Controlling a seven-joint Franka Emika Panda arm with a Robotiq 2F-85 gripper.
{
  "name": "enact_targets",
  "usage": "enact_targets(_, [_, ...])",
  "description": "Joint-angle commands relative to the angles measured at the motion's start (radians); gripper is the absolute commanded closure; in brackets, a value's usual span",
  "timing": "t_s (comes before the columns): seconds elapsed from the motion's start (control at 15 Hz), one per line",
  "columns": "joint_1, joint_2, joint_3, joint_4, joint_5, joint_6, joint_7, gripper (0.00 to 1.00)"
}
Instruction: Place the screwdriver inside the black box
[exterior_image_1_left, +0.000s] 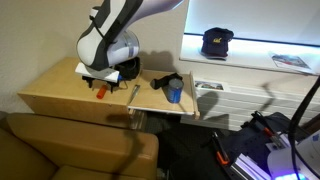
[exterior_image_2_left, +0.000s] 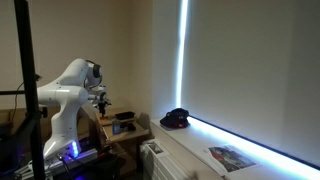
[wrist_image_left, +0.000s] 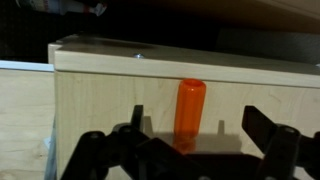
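Note:
My gripper moves down onto it next and closes there.
The screwdriver has an orange handle (wrist_image_left: 190, 105) and lies on the light wooden table (wrist_image_left: 100, 100); its shaft is hidden under the gripper. In the wrist view my gripper (wrist_image_left: 180, 140) is open, with a black finger on each side of the handle and not touching it. In an exterior view the gripper (exterior_image_1_left: 102, 78) hangs just above the screwdriver (exterior_image_1_left: 100, 93) near the table's front. A black box-like object (exterior_image_1_left: 129, 68) stands just beside the gripper; I cannot make out its opening.
A blue cup (exterior_image_1_left: 175, 93), a dark object (exterior_image_1_left: 160, 80) and a thin metal strip (exterior_image_1_left: 135, 93) lie on the table's other half. A navy blue cap (exterior_image_1_left: 216, 40) and a magazine (exterior_image_1_left: 290, 61) rest on the white ledge. A brown couch (exterior_image_1_left: 70, 150) stands in front.

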Motion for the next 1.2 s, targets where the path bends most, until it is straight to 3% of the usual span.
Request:
enact_targets(0.0, [0.062, 0.095, -0.066, 0.152, -0.032, -0.05, 0.023, 0.0])
enact_targets(0.13, [0.101, 0.132, -0.112, 0.206, -0.06, -0.078, 0.035, 0.0])
enact_targets(0.2, [0.069, 0.087, -0.073, 0.131, -0.03, -0.032, 0.006, 0.0])
enact_targets(0.73, [0.113, 0.148, -0.112, 0.175, -0.059, -0.054, 0.016, 0.0])
enact_targets(0.8, [0.109, 0.156, -0.102, 0.177, -0.057, -0.051, 0.006, 0.08])
enact_targets(0.87, [0.115, 0.163, -0.106, 0.176, -0.061, -0.041, 0.007, 0.27])
enact_targets(1.13, [0.121, 0.159, -0.109, 0.168, -0.07, -0.029, 0.007, 0.55])
